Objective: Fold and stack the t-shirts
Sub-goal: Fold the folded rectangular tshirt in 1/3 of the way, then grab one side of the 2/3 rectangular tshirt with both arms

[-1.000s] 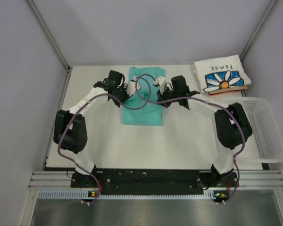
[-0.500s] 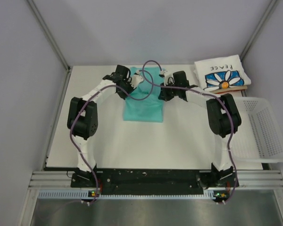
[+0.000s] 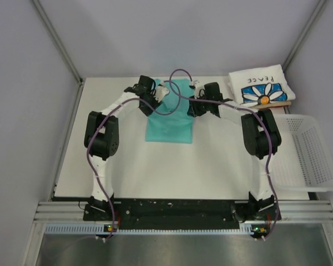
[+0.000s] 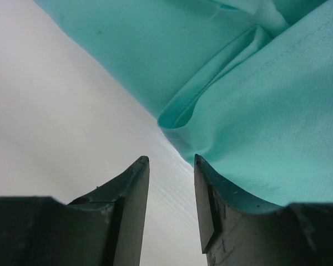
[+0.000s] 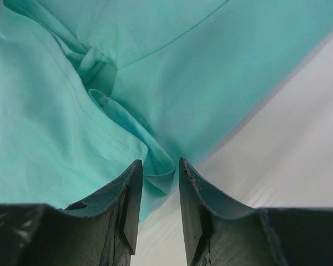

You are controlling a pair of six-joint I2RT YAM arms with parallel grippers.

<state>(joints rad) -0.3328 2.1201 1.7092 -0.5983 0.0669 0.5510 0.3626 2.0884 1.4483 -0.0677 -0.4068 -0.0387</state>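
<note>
The teal shirt's near corner on the basket side has cloth lying flat, so my right gripper should lift, turn and come back, then move down onto that corner.
The teal-green t-shirt [image 3: 169, 123] lies as a long folded strip at the table's middle back. My left gripper [image 3: 159, 95] is at its far left edge, open. In the left wrist view [image 4: 171, 160] only table shows between the fingers, with a fold of the teal shirt [image 4: 255, 111] just past the tips. My right gripper [image 3: 192, 101] is at the far right edge, open. In the right wrist view [image 5: 158, 163] a fold of the teal shirt [image 5: 155, 160] sits between the fingertips, unclamped. The daisy "PEACE" t-shirt [image 3: 262, 87] lies folded at the back right.
A white mesh basket [image 3: 313, 155] stands at the right edge of the table. A brown flat edge [image 3: 272, 105] shows under the daisy shirt. Grey walls close in the back and sides. Purple cables loop over the teal shirt's far end.
Both grippers have moved a little toward the back, staying at the teal shirt's side edges. The shirt's far end still lies flat, as wide as before.
</note>
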